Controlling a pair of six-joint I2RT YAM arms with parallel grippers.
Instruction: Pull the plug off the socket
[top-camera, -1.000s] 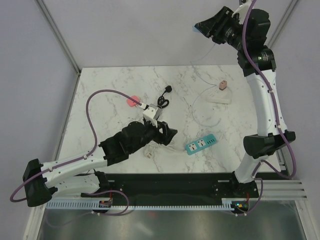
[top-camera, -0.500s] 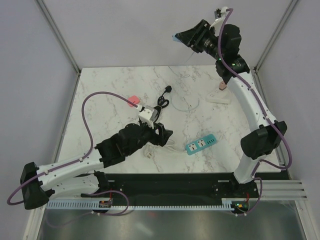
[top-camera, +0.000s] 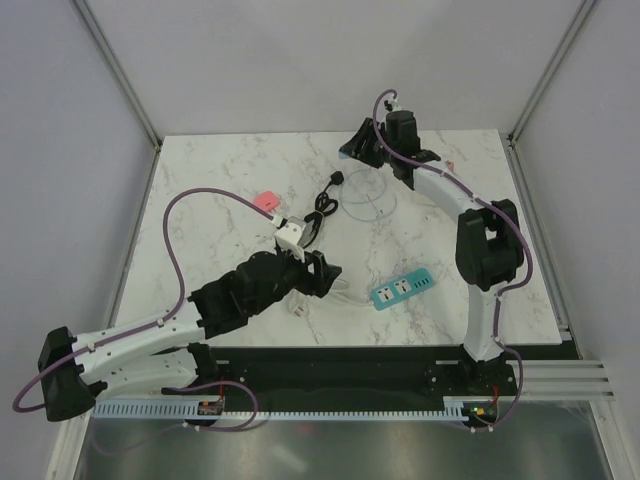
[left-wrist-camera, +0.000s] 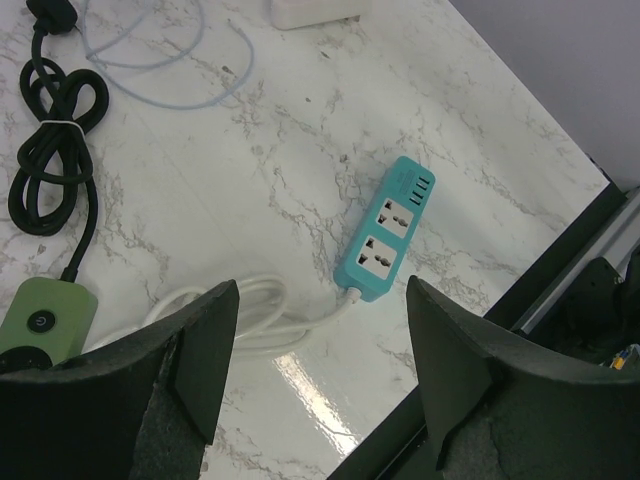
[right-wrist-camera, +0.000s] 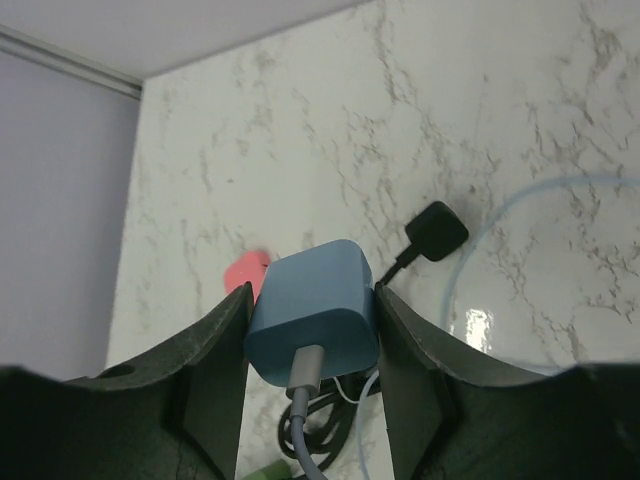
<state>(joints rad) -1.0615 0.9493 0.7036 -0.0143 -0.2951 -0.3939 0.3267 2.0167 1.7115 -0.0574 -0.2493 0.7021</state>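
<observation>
My right gripper should next lower the blue charger plug, which is already off the socket, to the looped pale blue cable (top-camera: 355, 187) (right-wrist-camera: 492, 268) beside the black plug, then open.
My right gripper (right-wrist-camera: 312, 295) is shut on a blue charger plug (right-wrist-camera: 312, 305) with a grey lead coming out of its near end. It holds the plug above the back middle of the table (top-camera: 200, 190); the gripper (top-camera: 352, 150) shows there in the top view. The plug's pale blue cable (top-camera: 370, 205) lies looped on the marble. A white socket block (left-wrist-camera: 310, 10) sits at the top edge of the left wrist view; the right arm hides it in the top view. My left gripper (left-wrist-camera: 320, 283) is open and empty, well above the table beside a teal power strip (left-wrist-camera: 388, 228).
The teal power strip (top-camera: 404, 288) lies front centre with a coiled white lead (left-wrist-camera: 230, 320). A bundled black cord (top-camera: 325, 200) with a black plug (right-wrist-camera: 435, 230) lies mid-table. A pink object (top-camera: 266, 201) and a green switch box (left-wrist-camera: 45, 315) lie to its left.
My right arm has swung down and to the left from high above the back right corner, carrying the blue plug low over the back middle. The left arm has barely shifted.
</observation>
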